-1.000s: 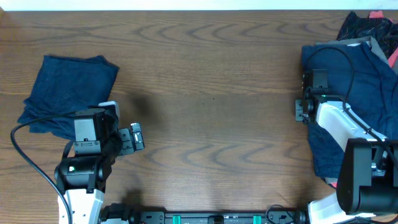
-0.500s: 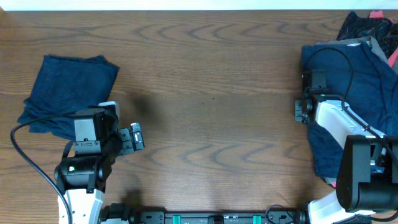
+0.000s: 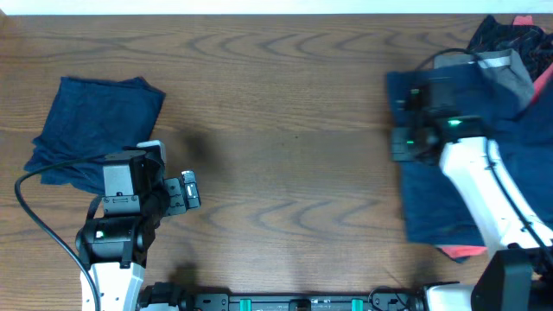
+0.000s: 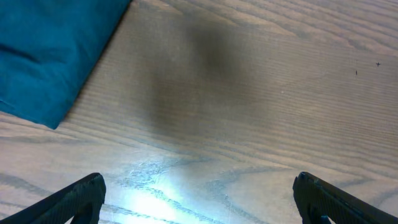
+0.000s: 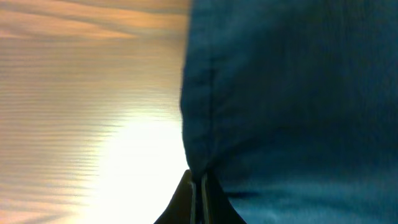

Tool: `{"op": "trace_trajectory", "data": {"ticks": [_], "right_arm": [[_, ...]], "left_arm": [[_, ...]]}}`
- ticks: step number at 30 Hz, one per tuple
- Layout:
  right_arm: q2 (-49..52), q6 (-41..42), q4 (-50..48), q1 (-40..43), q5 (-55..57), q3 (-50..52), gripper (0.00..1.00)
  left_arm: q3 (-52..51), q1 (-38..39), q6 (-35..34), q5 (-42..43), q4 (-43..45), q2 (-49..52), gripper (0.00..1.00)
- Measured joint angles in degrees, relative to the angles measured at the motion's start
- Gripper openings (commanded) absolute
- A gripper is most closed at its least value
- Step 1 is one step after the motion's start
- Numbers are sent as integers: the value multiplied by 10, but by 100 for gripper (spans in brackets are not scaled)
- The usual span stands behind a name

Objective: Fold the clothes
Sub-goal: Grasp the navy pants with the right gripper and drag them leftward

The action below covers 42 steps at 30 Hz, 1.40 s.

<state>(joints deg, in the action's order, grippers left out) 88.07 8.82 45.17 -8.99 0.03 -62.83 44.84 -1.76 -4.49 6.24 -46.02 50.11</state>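
My right gripper will next drag the garment's navy edge to the left in the overhead view, onto the bare wood in the middle of the table, and release it, because the garment overlaps the heap.
A large dark navy garment [image 3: 436,203] from the clothes lies spread at the right of the table. My right gripper [image 3: 400,141] is shut on its left edge; in the right wrist view the jaws [image 5: 199,186] pinch a fold of that blue fabric [image 5: 292,93]. At the left lies a folded navy piece [image 3: 95,125], which shows in the top left corner of the left wrist view [image 4: 56,56]. My left gripper [image 3: 186,192] hangs just right of it, open over bare wood, its fingertips [image 4: 74,199] far apart with nothing between them.
More clothes are heaped at the back right corner: a grey shirt [image 3: 510,69], a black item [image 3: 492,34] and coral-red cloth [image 3: 523,19]. A red edge [image 3: 462,252] peeks out under the navy garment. Brown wooden table [image 3: 285,130].
My right gripper has shut on the navy garment's edge and moved left and towards the back, dragging the fabric with it. The left arm has not moved.
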Motion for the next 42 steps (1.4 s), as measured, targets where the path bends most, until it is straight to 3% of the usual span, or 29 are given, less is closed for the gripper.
{"op": "trace_trajectory", "data": {"ticks": [3, 8, 10, 12, 13, 14, 17, 19, 25, 33, 42], "right_arm": [[10, 34, -73, -67, -26, 2, 1], [47, 103, -307, -168, -53, 5, 2], [66, 126, -390, -192, -61, 5, 20], [84, 146, -449, -217, -72, 4, 24], [90, 150, -458, -229, -77, 3, 31], [93, 152, -455, -236, -81, 3, 45], [95, 146, -384, -249, -79, 3, 73], [93, 137, -322, -244, -55, 3, 98], [11, 129, -148, -171, 55, 7, 99], [-145, 165, 96, 49, 122, 1, 99], [-151, 177, 190, 185, 125, 1, 99]], "left_arm": [[0, 0, 0, 0, 2, 0, 98], [0, 0, 0, 0, 19, 0, 98], [0, 0, 0, 0, 30, 0, 98], [0, 0, 0, 0, 38, 0, 98], [0, 0, 0, 0, 41, 0, 98], [0, 0, 0, 0, 43, 0, 98], [0, 0, 0, 0, 45, 0, 98], [0, 0, 0, 7, 45, 0, 98], [0, 0, -28, 73, 62, 13, 98], [0, 5, -91, 222, 103, 116, 98], [-1, 114, -152, 302, 232, 298, 98]]}}
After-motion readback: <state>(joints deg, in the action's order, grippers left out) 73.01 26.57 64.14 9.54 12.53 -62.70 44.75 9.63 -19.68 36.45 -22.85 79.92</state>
